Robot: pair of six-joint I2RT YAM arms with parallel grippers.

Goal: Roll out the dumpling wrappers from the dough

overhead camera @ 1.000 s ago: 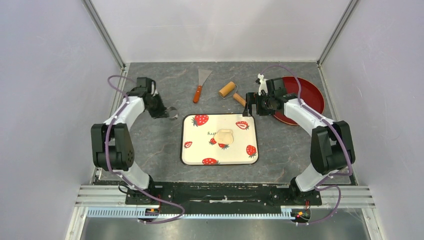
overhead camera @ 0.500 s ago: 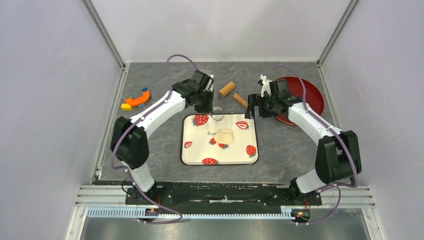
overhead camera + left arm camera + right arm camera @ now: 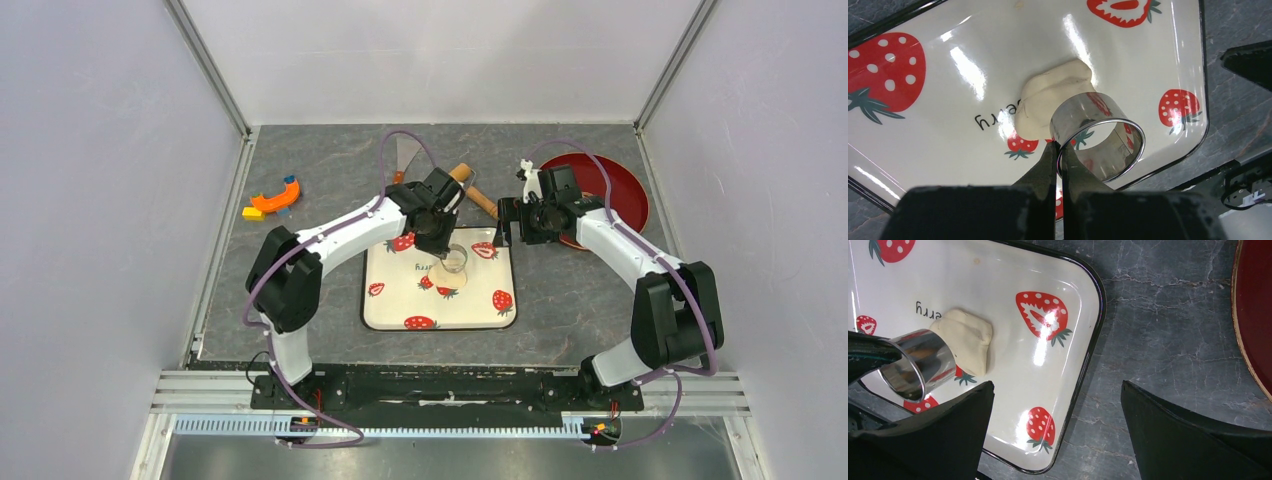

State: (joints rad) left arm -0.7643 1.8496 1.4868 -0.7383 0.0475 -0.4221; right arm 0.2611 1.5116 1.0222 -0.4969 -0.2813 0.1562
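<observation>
The cutter still hangs above the tray, so the left gripper will next bring it down onto the middle of the dough [image 3: 447, 276] [image 3: 1048, 95] and release the cutter's side.
A pale, partly flattened lump of dough [image 3: 1048, 95] [image 3: 968, 340] lies near the middle of the strawberry-print tray [image 3: 400, 295]. My left gripper [image 3: 441, 240] [image 3: 1059, 149] is shut on the wall of a shiny metal ring cutter [image 3: 452, 261] [image 3: 1098, 137] [image 3: 918, 367]. It holds the cutter just above the tray, over the dough. My right gripper [image 3: 503, 222] [image 3: 1056, 386] hangs open over the tray's far right corner with nothing between its fingers. Dumpling wrappers are out of view.
A wooden roller [image 3: 461, 173] and a scraper [image 3: 406, 150] lie behind the tray, partly hidden by the left arm. A red plate [image 3: 610, 180] sits at the back right. An orange tool [image 3: 272, 200] lies at the left.
My left arm has swung from the table's left side to over the tray, carrying the ring cutter to the dough. The right gripper has barely moved.
</observation>
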